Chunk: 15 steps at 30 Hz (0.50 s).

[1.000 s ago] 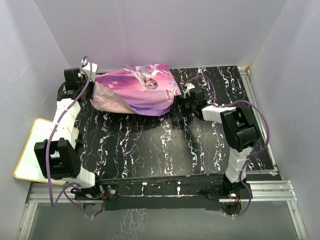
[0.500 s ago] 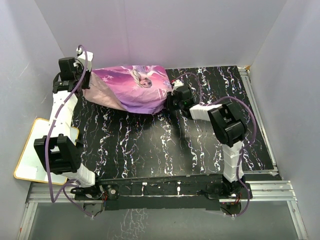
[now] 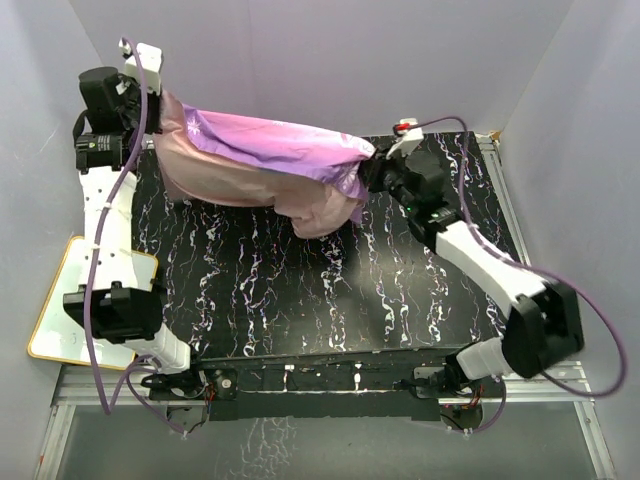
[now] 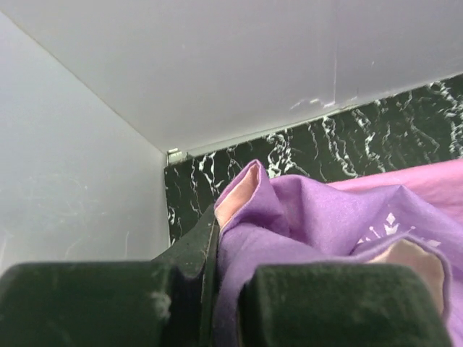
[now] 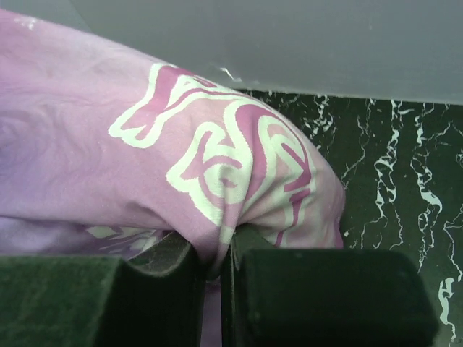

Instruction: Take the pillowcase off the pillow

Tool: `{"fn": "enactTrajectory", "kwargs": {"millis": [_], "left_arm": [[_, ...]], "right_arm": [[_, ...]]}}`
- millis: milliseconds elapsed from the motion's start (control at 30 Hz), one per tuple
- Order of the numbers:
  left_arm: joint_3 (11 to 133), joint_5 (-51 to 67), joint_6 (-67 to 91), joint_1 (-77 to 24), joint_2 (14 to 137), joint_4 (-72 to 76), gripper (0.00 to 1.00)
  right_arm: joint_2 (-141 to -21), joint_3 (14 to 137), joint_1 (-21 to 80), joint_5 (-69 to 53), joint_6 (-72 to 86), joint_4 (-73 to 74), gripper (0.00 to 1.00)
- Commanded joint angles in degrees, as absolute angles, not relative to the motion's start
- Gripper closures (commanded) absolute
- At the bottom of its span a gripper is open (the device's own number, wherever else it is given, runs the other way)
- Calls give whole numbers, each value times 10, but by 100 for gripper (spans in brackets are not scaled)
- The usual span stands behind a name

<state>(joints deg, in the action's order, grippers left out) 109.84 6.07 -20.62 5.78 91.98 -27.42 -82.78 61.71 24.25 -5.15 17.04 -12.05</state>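
Note:
The robot's right gripper holds the pillowcase end up high and next needs to lower it outward and release it, since the tabletop by the back wall [image 5: 318,113] is below and outward of the gripper.
The pink-purple pillowcase [image 3: 270,160] hangs stretched above the black marbled table [image 3: 300,300], sagging into a bulge at its right half. No pillow is to be seen inside it. My left gripper [image 3: 160,108] is raised at the far left corner and is shut on the pillowcase's left edge; in the left wrist view the purple pillowcase [image 4: 325,217], pale pink inside, is pinched in the left gripper [image 4: 224,289]. My right gripper [image 3: 368,172] is shut on the right end. In the right wrist view the right gripper [image 5: 221,260] pinches a fold of the printed pillowcase [image 5: 145,159].
A white board with a yellow rim [image 3: 70,300] lies off the table's left edge. Pale enclosure walls stand close behind and beside the table, and the left arm is near the back left corner.
The right gripper has shut on the pillowcase's right end. Both arms have lifted and pulled apart, raising the pillowcase off the table and stretching it between them.

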Motion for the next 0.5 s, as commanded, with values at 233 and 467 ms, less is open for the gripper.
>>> {"fn": "enactTrajectory", "kwargs": {"millis": [233, 467], "left_arm": [[1176, 93, -202, 57, 835, -361, 100], [1052, 37, -227, 52, 929, -280, 100]], "right_arm": [[-707, 791, 234, -30, 256, 127, 92], [-949, 918, 134, -143, 290, 339, 92]]}}
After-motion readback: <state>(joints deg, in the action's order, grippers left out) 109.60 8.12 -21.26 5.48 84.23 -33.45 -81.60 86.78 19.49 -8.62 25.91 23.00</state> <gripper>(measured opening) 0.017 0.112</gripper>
